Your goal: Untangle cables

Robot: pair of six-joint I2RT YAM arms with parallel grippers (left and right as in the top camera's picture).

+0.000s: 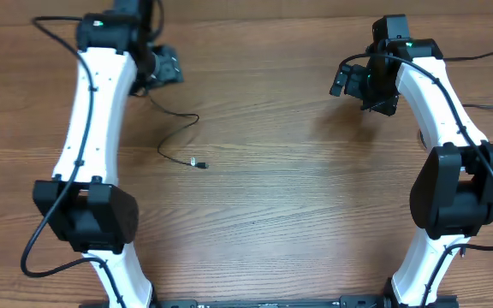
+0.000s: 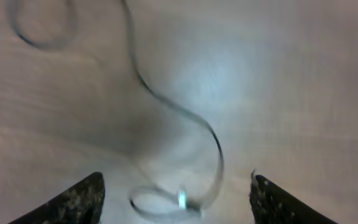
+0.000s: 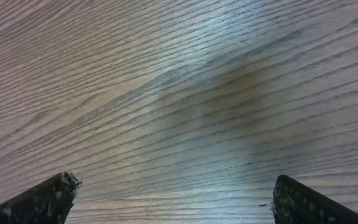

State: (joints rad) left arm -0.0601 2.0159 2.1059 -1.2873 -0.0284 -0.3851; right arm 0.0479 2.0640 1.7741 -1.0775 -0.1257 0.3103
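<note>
My left gripper lowers to its left in the wrist view next, onto this lone part of the cable, since the cable's far part lies below it that way.
A thin black cable lies on the wooden table in a loose curve, ending in a small silver plug. My left gripper hovers at the cable's far end, at the back left. In the left wrist view the blurred cable winds down to a small loop with a white plug tip between the fingers; my left gripper is open and grips nothing. My right gripper is at the back right. It stands open over bare wood.
Another thin loop shows at the top left of the left wrist view. Thicker arm wiring trails off at the right edge. Both arm bases stand at the table's front edge.
</note>
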